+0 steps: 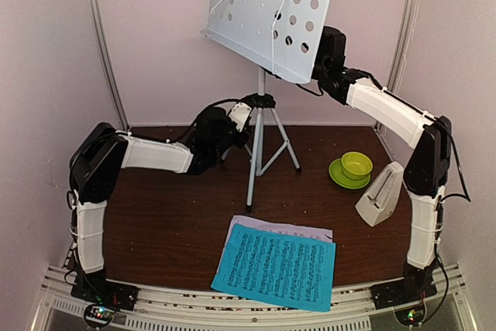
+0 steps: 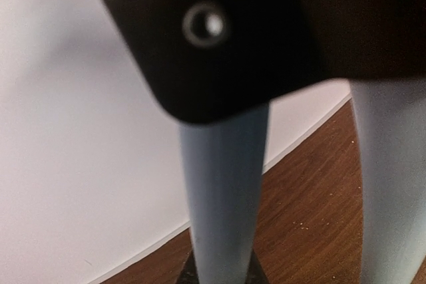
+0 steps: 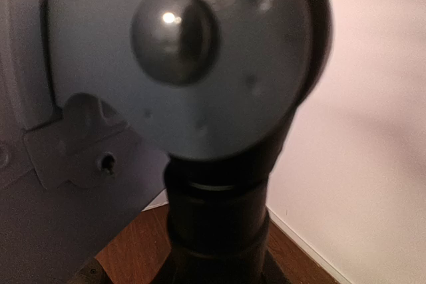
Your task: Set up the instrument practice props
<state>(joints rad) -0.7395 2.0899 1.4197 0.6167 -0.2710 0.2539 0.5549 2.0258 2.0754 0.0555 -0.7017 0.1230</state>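
Note:
The robot's left gripper will next stay still beside the middle of the tripod and open its fingers to let go of the grey tube, since that tube runs between its fingers.
The music stand has a pale perforated desk (image 1: 273,7) raised high on a grey pole with tripod legs (image 1: 256,162). My left gripper (image 1: 239,117) is at the black tripod hub. In its wrist view it (image 2: 221,275) closes round the grey tube (image 2: 223,191), with dark fingertips on either side. My right gripper (image 1: 328,50) is behind the desk's right edge. In its wrist view it (image 3: 213,275) closes round the black collar (image 3: 216,221) under the tilt joint's grey disc (image 3: 200,64). The cyan sheet (image 1: 275,266) lies on the lilac sheet (image 1: 304,231) at the table front. The cream metronome (image 1: 380,194) stands at the right.
A lime-green cup on its saucer (image 1: 353,168) sits right of the tripod, just behind the metronome. White walls close in the brown table (image 1: 163,222) at the back and sides. The tripod legs spread over the table's middle back.

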